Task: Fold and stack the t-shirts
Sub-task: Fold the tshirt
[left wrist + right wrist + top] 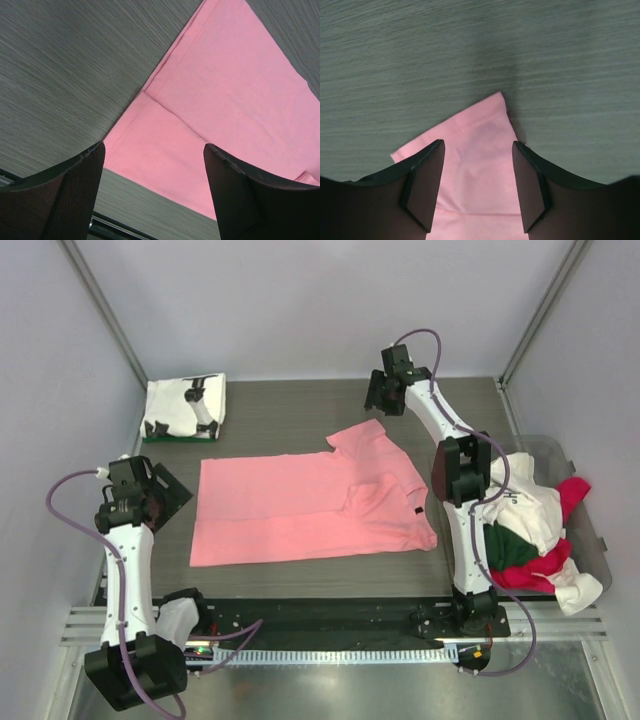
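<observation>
The middle of the sleeve edge is next for my right gripper, which moves down and to the left in the top view, as its open fingers hover nearer one corner of the sleeve.
A salmon-pink t-shirt (300,505) lies spread flat across the middle of the table, one sleeve pointing to the back right. My left gripper (165,498) hovers open just off its left hem; in the left wrist view the pink shirt's corner (225,100) lies beyond the open left gripper (154,146). My right gripper (383,395) stands open at the back. Seen from the right wrist, the sleeve tip (480,130) lies under the right gripper (478,143), its jaws apart and empty. A folded white t-shirt with black print (185,408) sits at the back left.
A clear plastic bin (592,530) at the right edge holds a heap of white, dark green and red t-shirts (535,525). Enclosure walls stand close at left, back and right. A metal rail (330,650) runs along the near edge.
</observation>
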Robot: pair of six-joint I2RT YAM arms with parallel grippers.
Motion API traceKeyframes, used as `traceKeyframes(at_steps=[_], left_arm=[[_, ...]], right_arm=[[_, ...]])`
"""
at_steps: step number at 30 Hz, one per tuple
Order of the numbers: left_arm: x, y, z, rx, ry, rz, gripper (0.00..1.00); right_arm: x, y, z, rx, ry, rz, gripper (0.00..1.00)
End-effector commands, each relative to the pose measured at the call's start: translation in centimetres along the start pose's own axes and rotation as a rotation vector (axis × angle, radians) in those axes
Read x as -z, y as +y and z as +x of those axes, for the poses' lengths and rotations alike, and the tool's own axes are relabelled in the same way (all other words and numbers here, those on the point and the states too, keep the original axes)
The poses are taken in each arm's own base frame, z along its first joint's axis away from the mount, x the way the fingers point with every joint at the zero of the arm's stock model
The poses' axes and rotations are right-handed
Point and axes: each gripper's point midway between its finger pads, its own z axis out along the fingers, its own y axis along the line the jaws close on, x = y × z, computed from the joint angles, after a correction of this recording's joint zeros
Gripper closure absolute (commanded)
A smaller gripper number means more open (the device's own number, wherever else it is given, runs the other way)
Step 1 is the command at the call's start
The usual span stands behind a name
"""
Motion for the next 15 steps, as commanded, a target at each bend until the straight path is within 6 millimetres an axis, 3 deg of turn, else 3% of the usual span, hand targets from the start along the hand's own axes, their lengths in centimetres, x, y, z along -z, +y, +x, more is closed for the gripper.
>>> traceKeyframes(at_steps=[1,8,15], left_arm=[[-0.2,-0.1,-0.6,-0.022,-0.019,-0.01,0.2],[-0.4,-0.3,-0.1,-0.039,-0.007,-0.013,0.19],[-0.5,-0.6,0.2,-0.052,0.002,-0.008,0.19]], right_arm=[[-1.3,0.8,-1.9,0.035,-0.036,-0.043,0.39],[-5.4,0.6,-0.1,0.034,0.011,-0.055,0.45],[-7.4,-1.1,1.4,0.036,0.03,0.01,0.49]])
